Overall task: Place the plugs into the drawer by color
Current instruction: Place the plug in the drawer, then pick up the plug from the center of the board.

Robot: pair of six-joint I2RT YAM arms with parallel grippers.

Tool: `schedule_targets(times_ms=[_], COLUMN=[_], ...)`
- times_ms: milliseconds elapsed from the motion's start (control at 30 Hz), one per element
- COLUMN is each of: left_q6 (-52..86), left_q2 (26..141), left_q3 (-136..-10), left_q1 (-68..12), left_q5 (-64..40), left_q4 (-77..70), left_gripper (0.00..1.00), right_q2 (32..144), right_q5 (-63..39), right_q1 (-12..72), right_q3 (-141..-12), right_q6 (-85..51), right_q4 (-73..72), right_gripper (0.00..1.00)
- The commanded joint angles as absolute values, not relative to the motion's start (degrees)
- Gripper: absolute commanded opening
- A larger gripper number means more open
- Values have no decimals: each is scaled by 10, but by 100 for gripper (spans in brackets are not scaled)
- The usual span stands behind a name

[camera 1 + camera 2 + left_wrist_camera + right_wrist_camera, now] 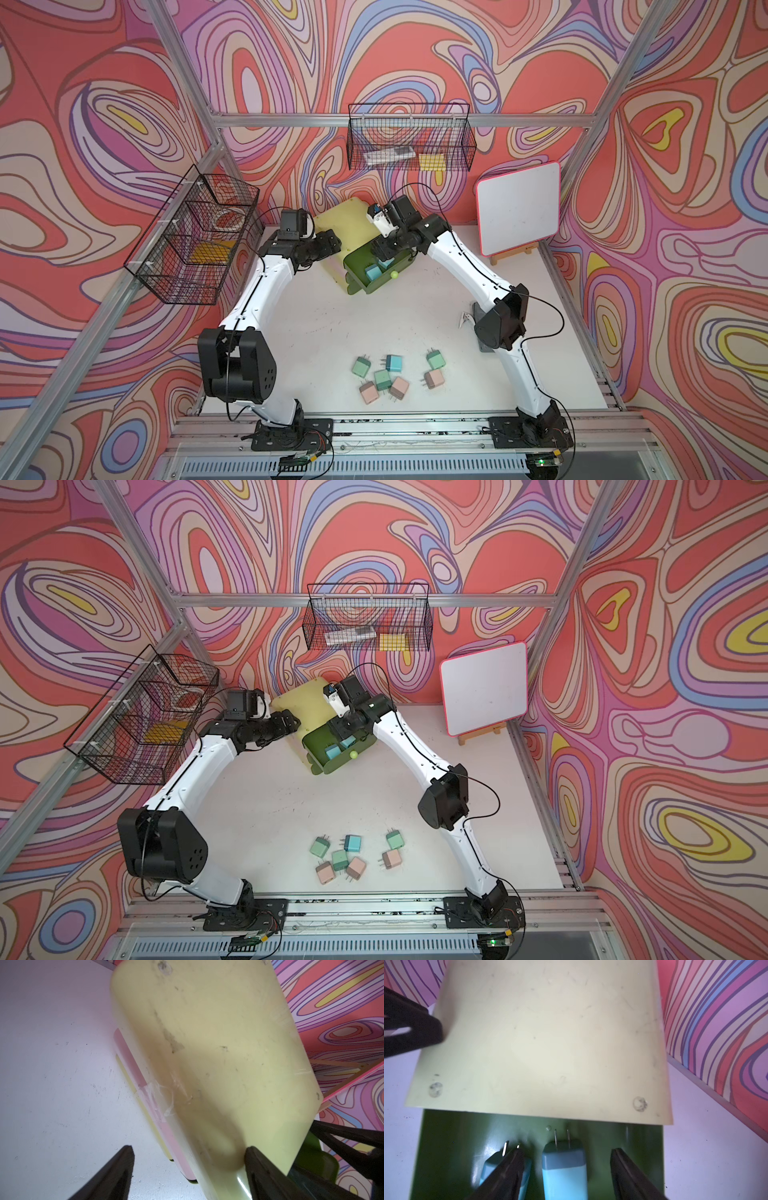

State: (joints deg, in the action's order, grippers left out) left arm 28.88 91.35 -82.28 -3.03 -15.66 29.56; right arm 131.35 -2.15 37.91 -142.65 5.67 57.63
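Observation:
I will next pull my right gripper back from the drawer and lower it around the blue plug at the table's front, the only blue one still outside.
The pale yellow-green drawer cabinet (343, 218) (297, 702) stands at the back with its top olive drawer (359, 286) (446, 1136) pulled out. Two blue plugs (372, 273) (332, 752) lie inside it. My right gripper (382, 251) (566, 1151) hangs open over the drawer. One blue plug (564, 1167) lies free between its fingers, and a second blue plug (491, 1162) is partly behind a finger. My left gripper (328, 245) (188, 1151) is open astride the cabinet's (207, 1043) side edge, one finger against it. Mint, pink and one blue plug (393, 363) sit at the table's front.
Black wire baskets hang on the back wall (409, 141) and the left wall (195, 237). A whiteboard on an easel (519, 208) stands at the back right. A small clip (467, 320) lies by the right arm. Pink and yellow tiers form the lower part of the cabinet.

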Motion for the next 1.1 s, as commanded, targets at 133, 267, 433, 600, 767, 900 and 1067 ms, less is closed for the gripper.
schedule_targets(times_ms=[133, 267, 433, 600, 767, 900, 1067], left_q6=[278, 279, 279, 281, 284, 283, 282], left_q2=[898, 900, 901, 899, 900, 900, 900], left_q3=[-817, -817, -817, -817, -813, -813, -814], left_q1=[-31, -31, -31, -31, -32, -32, -32], left_q5=[-152, -156, -161, -162, -163, -162, -162], left_q4=[292, 292, 292, 292, 291, 291, 292], left_gripper=[83, 82, 81, 81, 81, 81, 81], right_q2=[1158, 1080, 934, 867, 891, 921, 951], right_q5=[-12, -24, 18, 24, -8, -23, -30], right_q1=[395, 425, 493, 553, 588, 603, 617], right_q3=[-1248, -1103, -845, -678, -596, -579, -581], right_q6=[32, 21, 7, -1, -21, -25, -20], right_q4=[499, 451, 376, 324, 273, 244, 231], right_gripper=[69, 67, 66, 63, 61, 61, 63])
